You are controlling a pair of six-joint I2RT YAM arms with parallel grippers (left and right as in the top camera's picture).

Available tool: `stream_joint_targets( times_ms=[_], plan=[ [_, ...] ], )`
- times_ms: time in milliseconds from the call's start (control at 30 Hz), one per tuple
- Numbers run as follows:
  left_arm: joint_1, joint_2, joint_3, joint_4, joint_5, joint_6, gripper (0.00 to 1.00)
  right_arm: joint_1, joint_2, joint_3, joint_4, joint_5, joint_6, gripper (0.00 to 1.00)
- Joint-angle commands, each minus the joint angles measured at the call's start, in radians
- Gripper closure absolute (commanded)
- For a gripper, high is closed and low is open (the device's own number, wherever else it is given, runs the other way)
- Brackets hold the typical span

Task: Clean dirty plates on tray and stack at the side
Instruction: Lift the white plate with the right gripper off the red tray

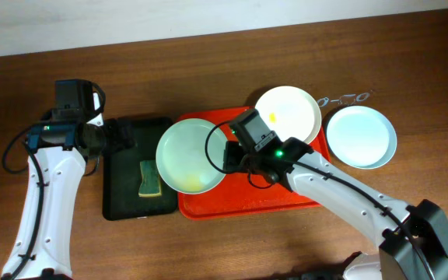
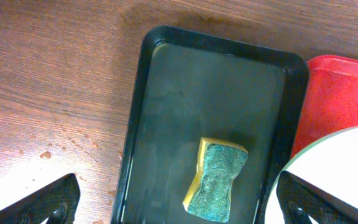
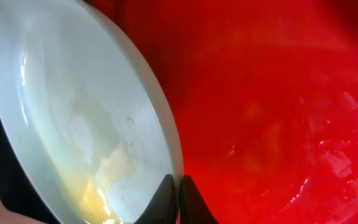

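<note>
Next my right gripper needs to raise and tip the pale green plate over the black tray, then carry it right to the plate beside the red tray, since the plates are to be stacked at the side.
The pale green plate with yellow smears is tilted over the left end of the red tray. My right gripper is shut on its right rim; the wrist view shows the plate pinched between the fingers above the tray. The white plate with a yellow smear rests on the tray's far right corner. The pale blue plate lies on the table right of the tray. My left gripper is open above the black tray, near the sponge. The green plate's edge shows at the right.
A black tray holding a green and yellow sponge lies left of the red tray. A pair of glasses lies on the table behind the blue plate. Water drops mark the wood left of the black tray.
</note>
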Motion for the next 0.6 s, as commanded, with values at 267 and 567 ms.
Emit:
stream_joint_targets(
  times_ms=[267, 567],
  plan=[
    [0.138, -0.165, 0.096, 0.019, 0.012, -0.014, 0.01, 0.061, 0.066, 0.039, 0.2, 0.098, 0.059, 0.96],
    [0.22, -0.397, 0.097, 0.008, 0.011, -0.013, 0.01, 0.113, 0.115, 0.081, 0.344, 0.29, -0.005, 0.96]
  ],
)
